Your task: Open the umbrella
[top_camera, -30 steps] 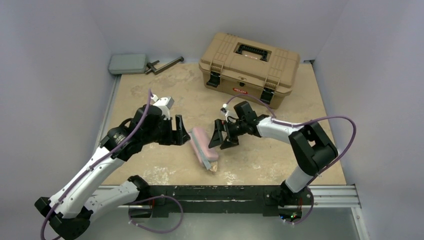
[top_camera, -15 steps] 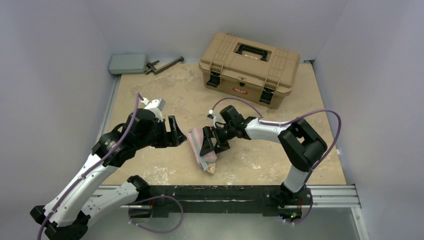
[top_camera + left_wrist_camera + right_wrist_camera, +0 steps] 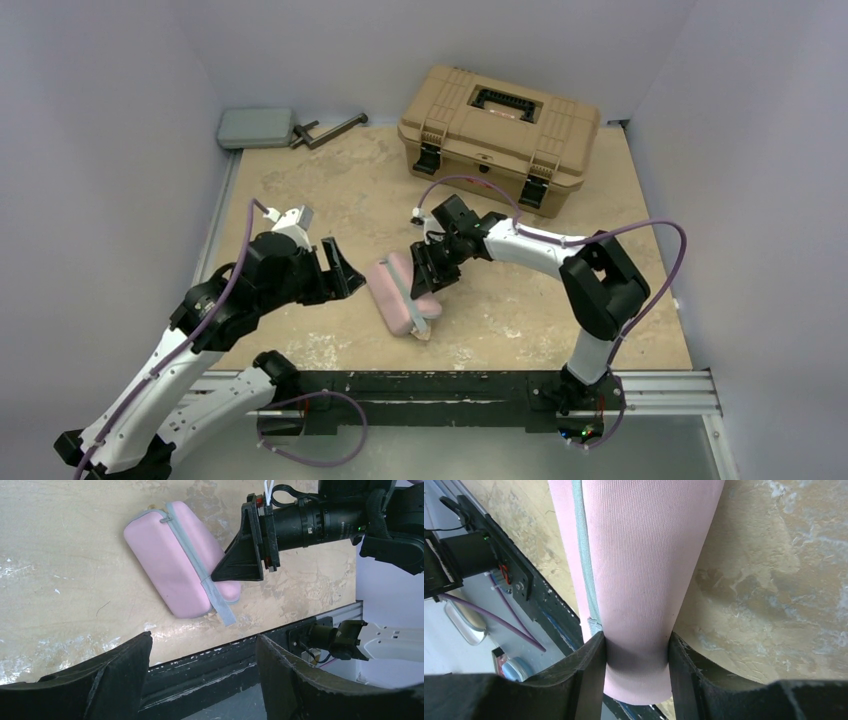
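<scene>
The tabletop before the black clamp is bare, so my right gripper will go up and outward, to the left in the top view, and let go of the pouch (image 3: 393,297) there.
The umbrella is mostly out of view under the pink pouch, with just its tan end peeking out at the front. A pink oblong pouch (image 3: 393,297) with a grey strip (image 3: 192,562) lies on the tan table between the two arms. My right gripper (image 3: 428,272) reaches in from the right and is shut on the pouch's right side. In the right wrist view both fingers (image 3: 591,665) press the sides of the pink fabric (image 3: 644,555), with the gripper (image 3: 635,639) round its end. My left gripper (image 3: 338,278) hovers just left of the pouch, apart from it. It stands open and empty (image 3: 204,639), and the pouch (image 3: 175,565) lies ahead of its fingers.
A tan hard toolbox (image 3: 498,135) with black latches stands shut at the back. A grey flat box (image 3: 256,127) and a black clamp (image 3: 330,128) sit at the back left corner. A black rail (image 3: 450,385) runs along the table's near edge. Walls close in on both sides.
My right gripper has moved left onto the pouch and closed on it. The pouch has shifted slightly left. My left arm has drawn back to the left, still open.
</scene>
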Motion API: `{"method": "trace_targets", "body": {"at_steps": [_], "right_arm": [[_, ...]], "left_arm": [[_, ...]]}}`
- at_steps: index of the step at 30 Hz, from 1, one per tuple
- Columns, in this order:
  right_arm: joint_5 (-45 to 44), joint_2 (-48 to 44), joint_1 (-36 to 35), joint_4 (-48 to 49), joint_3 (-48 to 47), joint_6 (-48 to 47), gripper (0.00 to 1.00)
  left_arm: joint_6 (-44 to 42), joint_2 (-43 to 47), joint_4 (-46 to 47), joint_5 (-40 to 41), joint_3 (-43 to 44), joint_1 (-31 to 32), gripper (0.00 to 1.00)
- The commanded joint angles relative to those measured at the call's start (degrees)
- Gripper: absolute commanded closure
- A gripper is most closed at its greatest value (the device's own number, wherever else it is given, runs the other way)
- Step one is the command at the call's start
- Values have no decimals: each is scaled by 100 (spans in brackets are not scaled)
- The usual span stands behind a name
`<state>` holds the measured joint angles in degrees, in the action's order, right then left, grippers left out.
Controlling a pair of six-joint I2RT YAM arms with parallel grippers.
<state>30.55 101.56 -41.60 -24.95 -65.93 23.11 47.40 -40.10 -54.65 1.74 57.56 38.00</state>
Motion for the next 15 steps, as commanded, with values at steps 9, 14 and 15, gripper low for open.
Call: {"method": "trace_targets", "body": {"at_steps": [9,14,15], "right_arm": [[81,-446,-129,-986,-1189,-152,75],[308,-567,-134,-1156,-2255,81,74],[338,-560,-129,-1150,-2449,164,74]], "left_arm": [[118,46,259,131,-68,-4,27],[21,146,-55,657,133,-10,27],[17,196,-148,752,163,-7,27]]}}
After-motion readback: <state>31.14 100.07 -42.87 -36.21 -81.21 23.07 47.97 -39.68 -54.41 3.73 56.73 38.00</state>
